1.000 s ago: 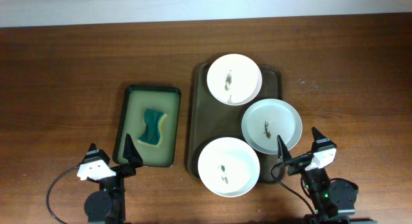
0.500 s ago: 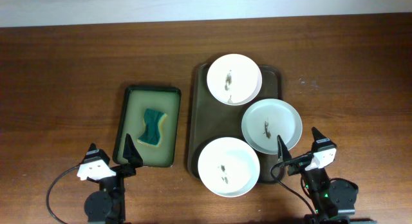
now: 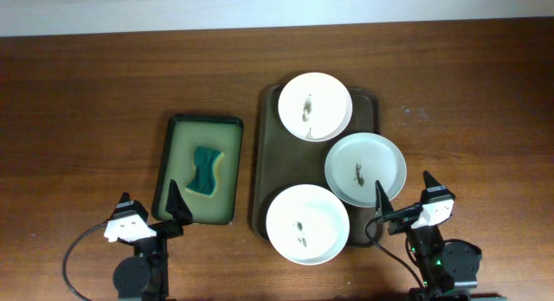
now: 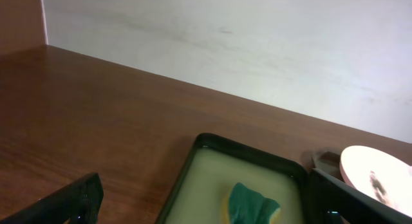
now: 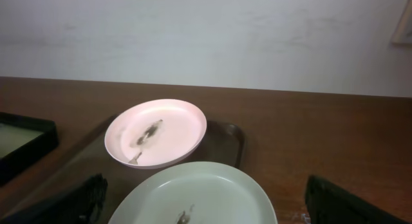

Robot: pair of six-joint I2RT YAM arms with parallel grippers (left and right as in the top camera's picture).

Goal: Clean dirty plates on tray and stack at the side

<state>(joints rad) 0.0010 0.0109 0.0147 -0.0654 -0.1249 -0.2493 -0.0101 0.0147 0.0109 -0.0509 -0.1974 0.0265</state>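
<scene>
My right gripper moves away from my base next, tilting fingers-down, then comes down onto the overhanging plate's rim farthest from the sponge.
Three white plates lie on the dark brown tray (image 3: 275, 154): a far plate (image 3: 313, 106), a right plate (image 3: 364, 168) overhanging the tray's right rim, and a near plate (image 3: 306, 224). Each has dark specks at its centre. My left gripper (image 3: 150, 202) is open and empty, at the near left corner of the green tray. My right gripper (image 3: 402, 188) is open and empty, just in front of the right plate. The right wrist view shows the right plate (image 5: 199, 195) between the open fingers (image 5: 344, 205), with the far plate (image 5: 156, 132) and the tray (image 5: 226, 132) beyond.
A green tray (image 3: 173, 167) holding a teal and yellow sponge (image 3: 205, 170) lies left of the brown tray. The left wrist view shows the sponge (image 4: 252, 205), the green tray rim (image 4: 251, 150) and a plate (image 4: 380, 179). A white wall runs behind the table.
</scene>
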